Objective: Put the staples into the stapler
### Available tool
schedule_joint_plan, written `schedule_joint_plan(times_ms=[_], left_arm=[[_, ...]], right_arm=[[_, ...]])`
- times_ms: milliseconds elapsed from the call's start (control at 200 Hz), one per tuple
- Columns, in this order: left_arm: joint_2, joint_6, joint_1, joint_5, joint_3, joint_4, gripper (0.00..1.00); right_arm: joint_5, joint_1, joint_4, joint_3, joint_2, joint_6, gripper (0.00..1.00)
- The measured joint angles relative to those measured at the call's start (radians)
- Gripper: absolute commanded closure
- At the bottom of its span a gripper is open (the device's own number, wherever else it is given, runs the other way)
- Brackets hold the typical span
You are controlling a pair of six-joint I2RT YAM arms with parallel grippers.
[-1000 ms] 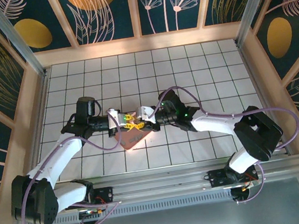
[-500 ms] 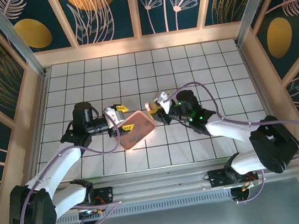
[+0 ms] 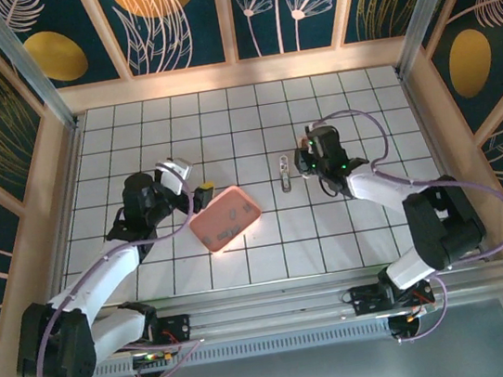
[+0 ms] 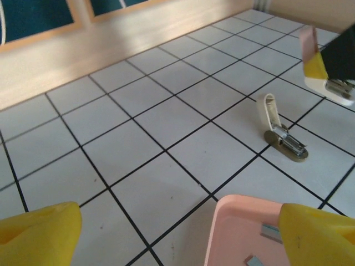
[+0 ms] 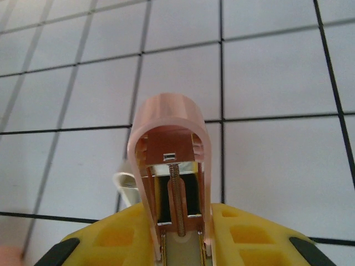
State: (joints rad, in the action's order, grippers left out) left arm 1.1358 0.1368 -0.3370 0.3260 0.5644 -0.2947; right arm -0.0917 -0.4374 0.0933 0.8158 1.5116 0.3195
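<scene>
I should lower the pink stapler [image 5: 171, 144] with my right gripper next, onto the bare tile [image 5: 252, 188] beside the white and metal piece, and let go of it there. The stapler is still hanging above the tiles.
The pink stapler [image 5: 171, 144] is held open end up, its spring and inner channel showing, with my right gripper [image 5: 180, 238] shut on its lower part. From above, that right gripper [image 3: 306, 155] is right of centre. A small white and metal piece [image 3: 285, 172] lies on the tiles just left of it, and it appears again as the white piece [image 4: 283, 136] in the left wrist view. The staples [image 4: 270, 233] are tiny grey strips lying in the pink tray [image 3: 225, 217]. My left gripper [image 3: 192, 182] stands open just left of the tray, nothing between its yellow fingers [image 4: 41, 233].
White tiled table [image 3: 351, 99] with black grid lines, walled by a wooden frame [image 3: 235, 73] at the back and both sides. Open tiles lie behind and in front of the tray.
My left gripper has opened and drawn back left off the tray. My right gripper has carried the stapler to the right. The small white and metal piece now lies alone on the tiles.
</scene>
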Motion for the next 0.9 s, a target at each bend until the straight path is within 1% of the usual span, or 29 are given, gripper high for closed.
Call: schedule_joint_plan(times_ms=[150, 345, 515, 726, 826, 901], left_arm=[[0.017, -0.048, 0.000, -0.033, 0.000, -0.009, 0.08], [0.019, -0.060, 0.000, -0.051, 0.000, -0.016, 0.08], [0.019, -0.060, 0.000, -0.052, 0.000, -0.017, 0.08], [0.030, -0.060, 0.000, -0.055, 0.000, -0.018, 0.08], [0.034, -0.060, 0.000, -0.055, 0.000, -0.018, 0.08], [0.035, -0.060, 0.000, -0.055, 0.000, -0.019, 0.08]], right_arm=[[-0.024, 0.025, -0.021, 0.013, 0.080, 0.005, 0.83], [-0.028, 0.043, -0.022, 0.041, 0.153, 0.016, 0.83], [-0.031, 0.043, -0.012, 0.054, 0.180, 0.035, 0.83], [-0.043, 0.041, -0.006, 0.055, 0.211, 0.039, 0.80], [-0.048, 0.036, -0.004, 0.055, 0.222, 0.039, 0.77], [-0.050, 0.030, -0.004, 0.055, 0.229, 0.039, 0.71]])
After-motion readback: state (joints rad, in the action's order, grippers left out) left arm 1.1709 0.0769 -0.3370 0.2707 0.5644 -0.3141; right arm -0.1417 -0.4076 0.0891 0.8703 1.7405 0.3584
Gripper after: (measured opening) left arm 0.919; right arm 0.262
